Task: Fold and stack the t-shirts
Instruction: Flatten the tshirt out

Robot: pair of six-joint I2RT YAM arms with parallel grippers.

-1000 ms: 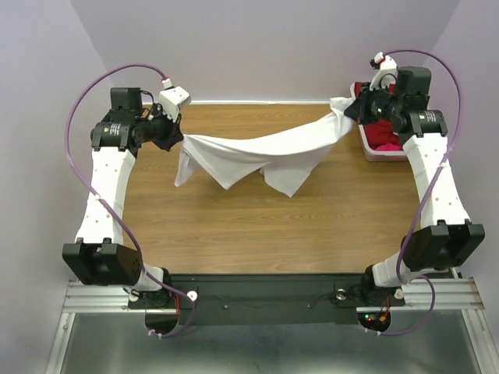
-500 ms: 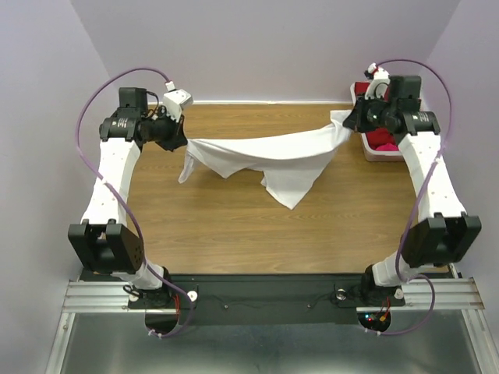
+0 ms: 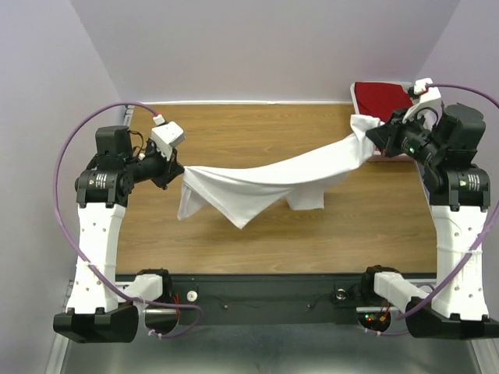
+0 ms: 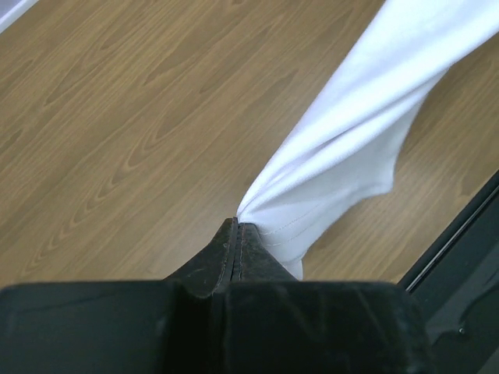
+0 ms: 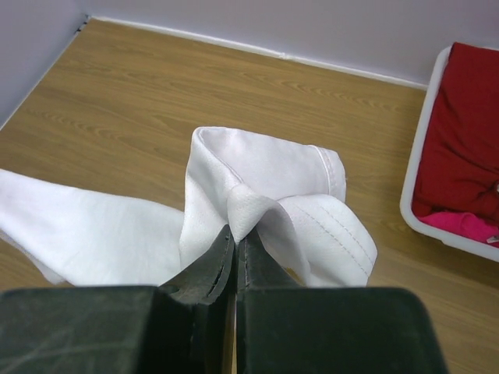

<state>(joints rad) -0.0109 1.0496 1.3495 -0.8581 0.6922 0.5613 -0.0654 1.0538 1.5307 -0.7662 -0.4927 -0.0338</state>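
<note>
My right gripper will next bring the white t-shirt (image 3: 273, 179) down onto the wood beside the basket, to let go of the gathered fold there.
The white t-shirt (image 3: 273, 179) hangs stretched in the air between my two grippers, above the wooden table (image 3: 257, 125). My left gripper (image 3: 176, 171) is shut on its left corner; in the left wrist view the jaws (image 4: 236, 227) pinch a hemmed edge (image 4: 343, 164). My right gripper (image 3: 374, 139) is shut on the shirt's right end; in the right wrist view a fold of white cloth (image 5: 265, 195) sits between the closed jaws (image 5: 235, 238). A deep red t-shirt (image 3: 382, 97) (image 5: 464, 125) and a bright pink one (image 5: 468, 226) lie in the basket.
The white plastic basket (image 5: 417, 175) stands at the table's far right corner, close behind my right gripper. A purple wall (image 3: 265, 47) runs along the table's far edge. The black base rail (image 3: 265, 288) runs along the near edge.
Both arms rose and drew back towards the near side, carrying the white shirt. Its hanging folds lifted, and the red shirt in the basket is now uncovered behind the right gripper.
</note>
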